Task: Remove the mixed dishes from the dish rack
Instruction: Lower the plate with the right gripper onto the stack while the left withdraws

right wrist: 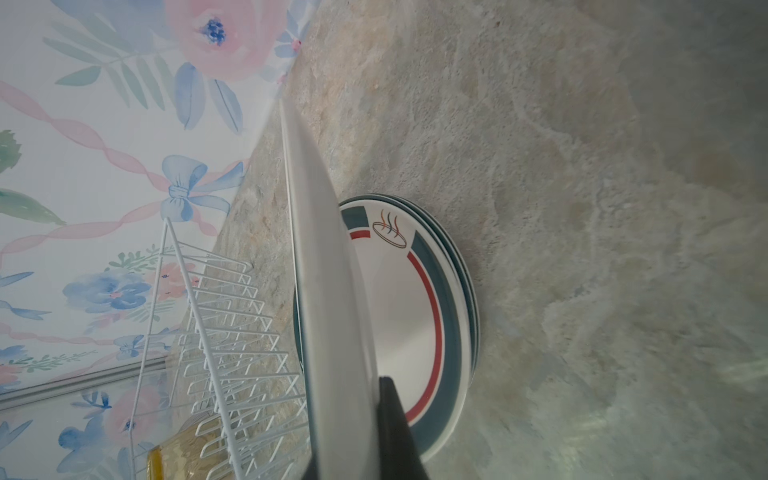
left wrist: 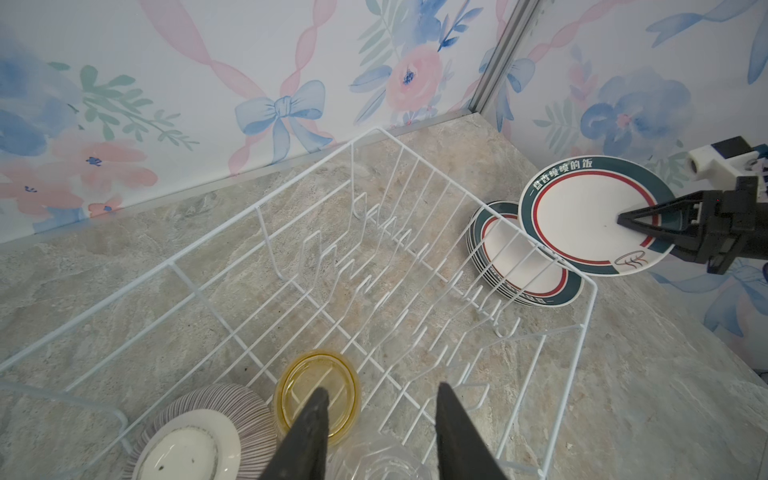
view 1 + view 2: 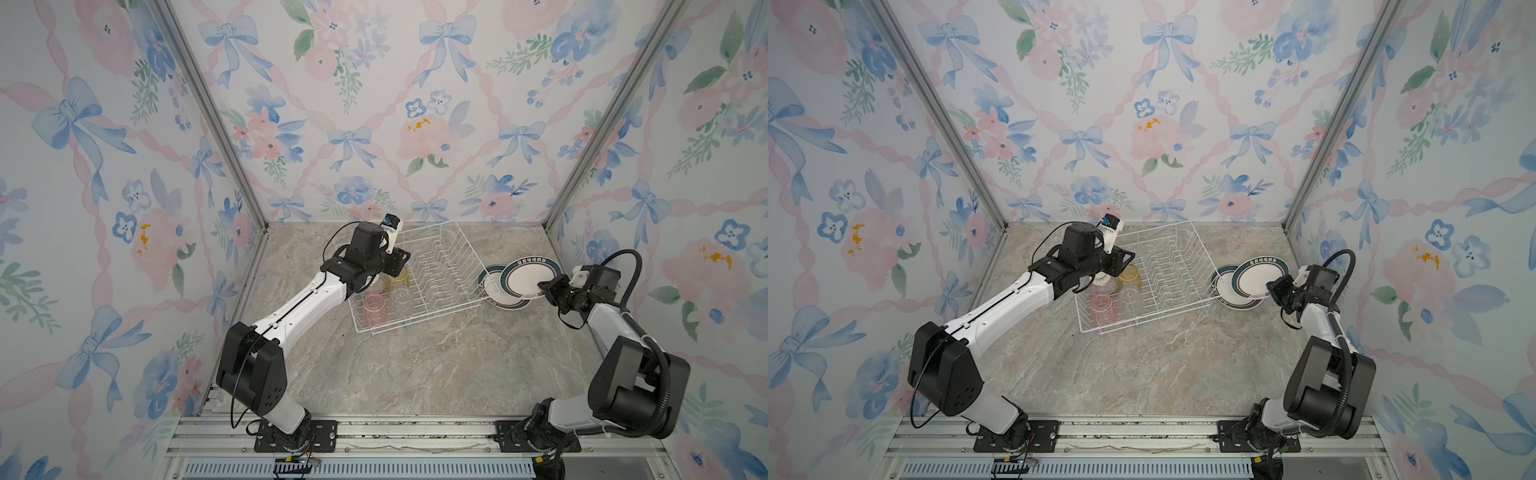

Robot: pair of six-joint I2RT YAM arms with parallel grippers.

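My right gripper moves down and toward the dish rack next and releases the plate, hanging nearer the side, onto the plate stack point(image 3: 496, 289) point(image 1: 404, 312) below it.
The white wire dish rack point(image 3: 440, 266) point(image 2: 374, 257) stands at the back middle of the table. Upside down in its left end are a pink tumbler point(image 3: 375, 307), a clear tumbler point(image 3: 401, 297) point(image 2: 374, 461), a yellow tumbler point(image 3: 399, 280) point(image 2: 307, 382) and a striped ribbed bowl point(image 2: 199, 436) point(image 3: 1102, 284). My left gripper point(image 2: 383, 388) point(image 3: 397, 270) hovers open above the yellow and clear tumblers, holding nothing. My right gripper point(image 3: 542, 286) point(image 2: 621, 220) is shut on the edge of a dark-rimmed plate point(image 3: 530, 276) point(image 1: 328, 291). It holds this plate tilted above a stack of like plates point(image 3: 505, 303) point(image 1: 415, 316) on the table.
The plate stack lies right beside the rack's right wall, close to the right side wall. The rack's plate slots point(image 2: 415, 270) hold nothing. Floral walls close in the back and both sides. Bare marble tabletop point(image 3: 415, 365) stretches in front of the rack.
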